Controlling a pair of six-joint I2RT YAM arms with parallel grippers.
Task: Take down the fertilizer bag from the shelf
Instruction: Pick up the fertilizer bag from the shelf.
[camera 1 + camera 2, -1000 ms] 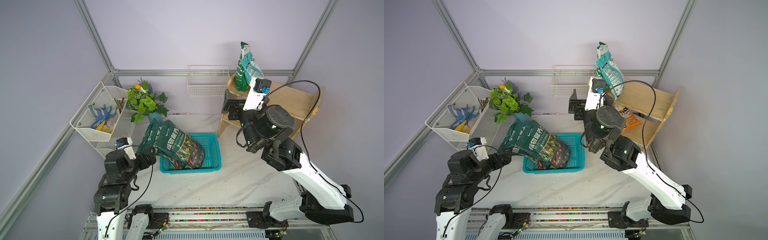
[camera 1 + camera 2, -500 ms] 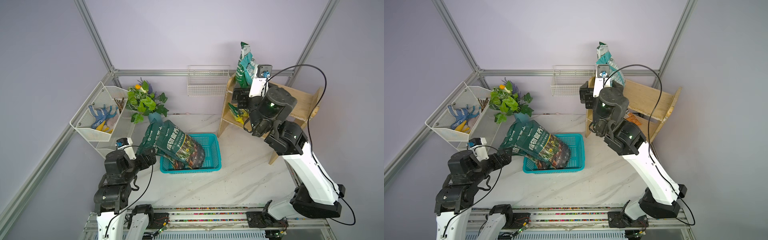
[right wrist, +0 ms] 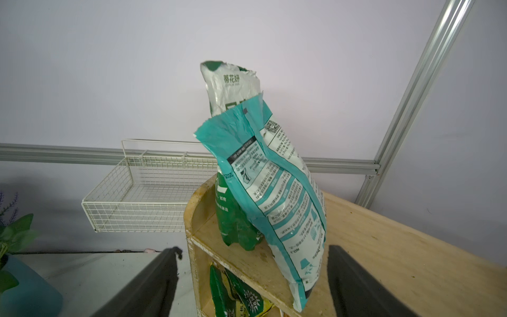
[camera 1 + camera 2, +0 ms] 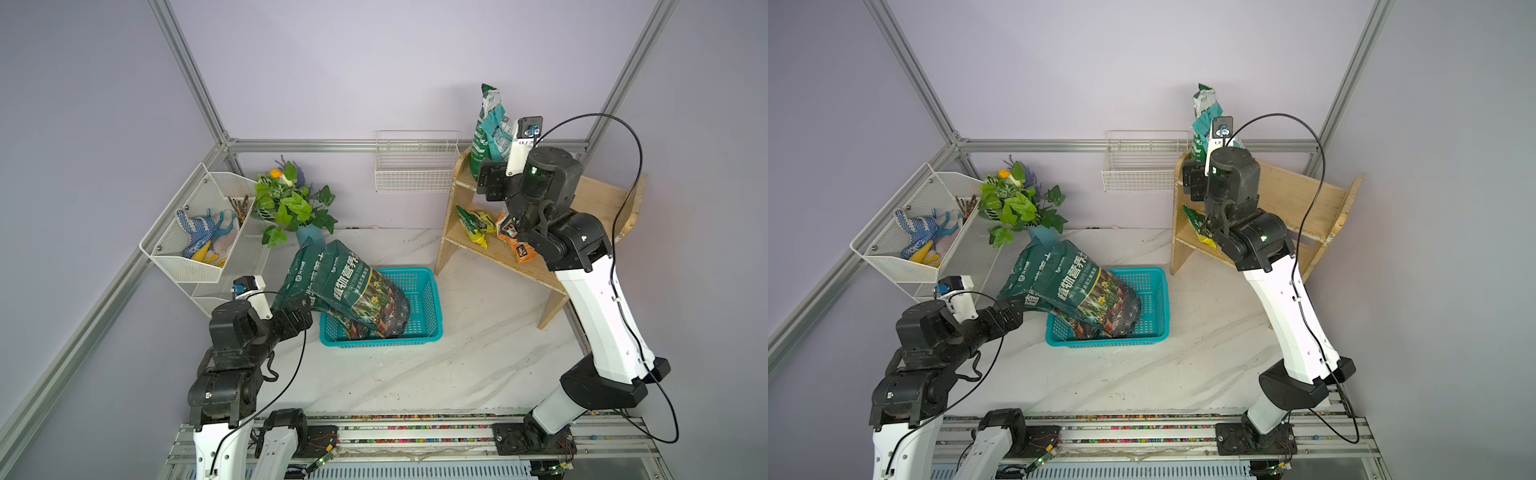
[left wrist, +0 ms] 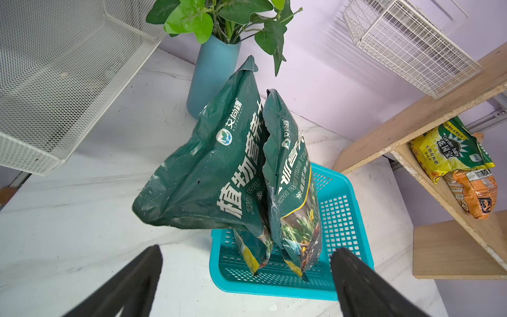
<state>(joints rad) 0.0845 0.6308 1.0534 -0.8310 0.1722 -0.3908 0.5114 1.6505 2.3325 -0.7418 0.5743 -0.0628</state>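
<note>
The fertilizer bag still stands ahead of the right gripper's fingers, so the robot next needs to move that gripper outward with its open fingers around the lower half of the fertilizer bag and close them.
The fertilizer bag [image 3: 277, 192], teal and white, stands upright on the top tier of the wooden shelf [image 3: 397, 255] at its left end, leaning against a green bag [image 3: 233, 222] behind it. Both top views show the fertilizer bag [image 4: 492, 124] [image 4: 1204, 120] on the shelf [image 4: 598, 199] [image 4: 1291, 195]. My right gripper [image 3: 253, 248] is open at top-tier height, its fingers pointing toward the fertilizer bag from a short way in front without touching it. My left gripper [image 5: 247, 254] is open and holds nothing, low beside the teal basket [image 5: 340, 208].
Two dark green bags [image 4: 353, 286] lean out of the teal basket [image 4: 424, 307]. A white wire basket [image 4: 415, 166] hangs on the wall beside the shelf. Yellow [image 4: 476, 224] and orange [image 4: 517, 245] bags lie on the lower tier. A vase plant [image 4: 291, 203] and mesh rack [image 4: 199, 249] stand left.
My right arm has moved forward and right and come down slightly, to the shelf's top tier beside the fertilizer bag. The left arm has not moved.
</note>
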